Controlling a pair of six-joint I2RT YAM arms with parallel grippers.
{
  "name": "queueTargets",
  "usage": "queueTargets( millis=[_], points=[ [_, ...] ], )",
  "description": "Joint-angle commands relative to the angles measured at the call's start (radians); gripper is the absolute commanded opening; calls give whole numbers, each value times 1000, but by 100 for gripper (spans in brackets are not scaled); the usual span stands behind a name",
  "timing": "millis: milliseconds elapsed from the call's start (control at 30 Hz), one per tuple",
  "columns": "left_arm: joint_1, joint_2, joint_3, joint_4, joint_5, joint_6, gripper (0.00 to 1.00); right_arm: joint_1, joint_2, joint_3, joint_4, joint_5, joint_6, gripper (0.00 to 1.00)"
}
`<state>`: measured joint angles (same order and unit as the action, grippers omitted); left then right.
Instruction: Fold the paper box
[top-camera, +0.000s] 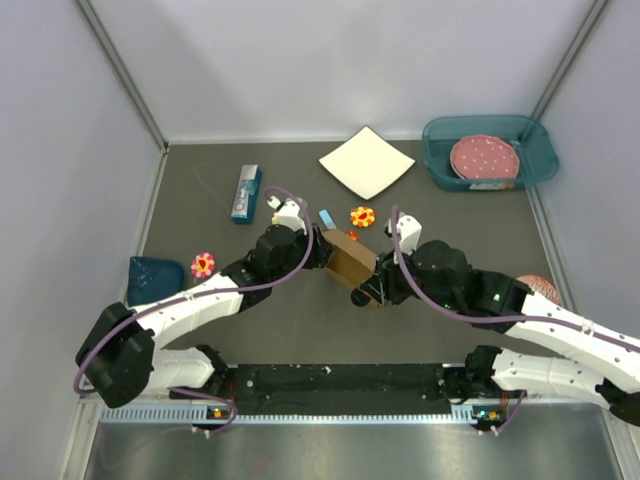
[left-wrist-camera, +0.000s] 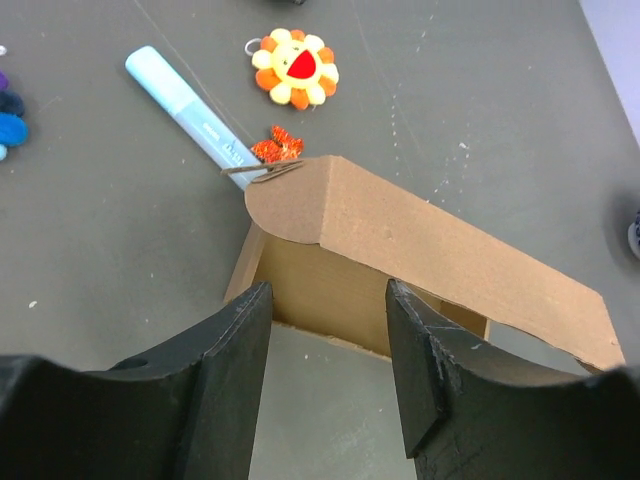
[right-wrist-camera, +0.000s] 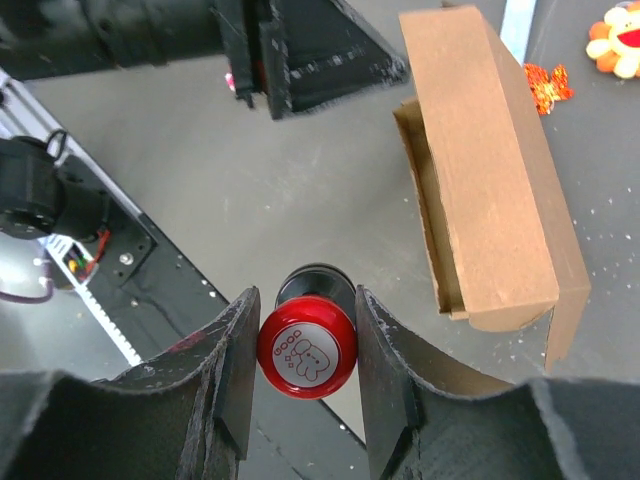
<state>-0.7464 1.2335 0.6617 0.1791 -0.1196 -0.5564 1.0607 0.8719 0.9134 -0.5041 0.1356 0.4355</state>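
The raised lid leaves the box's side open, so my right gripper should turn and carry the stamp (right-wrist-camera: 307, 345) outward into it.
The paper box (top-camera: 350, 265) is brown cardboard, folded into a long hollow shape, and lies mid-table between the two arms. Its lid with a rounded corner tab (left-wrist-camera: 290, 200) stands slightly raised, so one long side (right-wrist-camera: 425, 200) gapes. My left gripper (left-wrist-camera: 328, 300) is open just in front of the paper box (left-wrist-camera: 430, 250), with only bare table between its fingers. My right gripper (right-wrist-camera: 307, 295) is shut on a red-topped round stamp (right-wrist-camera: 307, 345), just beside the box's open side (top-camera: 365, 295).
Beyond the box lie a light blue pen (left-wrist-camera: 190, 120), an orange flower toy (left-wrist-camera: 295, 68) and a small orange scrap (left-wrist-camera: 277, 148). Further off are a white square sheet (top-camera: 366, 162), a small blue carton (top-camera: 246, 193), a teal bin (top-camera: 440, 160) and a second flower toy (top-camera: 203, 264).
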Motion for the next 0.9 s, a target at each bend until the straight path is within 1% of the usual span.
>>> queueTargets(
  millis=[0,167,400,533,867],
  points=[
    [4,-8,64,40,9,-8,55,16,-1,-31,68,65,-1,4],
    [5,12,113,31,15,1,55,19,24,-59,91,111,-18,3],
    [5,40,142,26,12,6,55,30,82,-36,99,219,-70,2],
    [7,-11,105,23,-12,4,56,30,107,-22,108,229,-83,2],
    [5,-157,-7,5,-40,-5,56,30,223,-13,108,398,-95,1]
  ],
)
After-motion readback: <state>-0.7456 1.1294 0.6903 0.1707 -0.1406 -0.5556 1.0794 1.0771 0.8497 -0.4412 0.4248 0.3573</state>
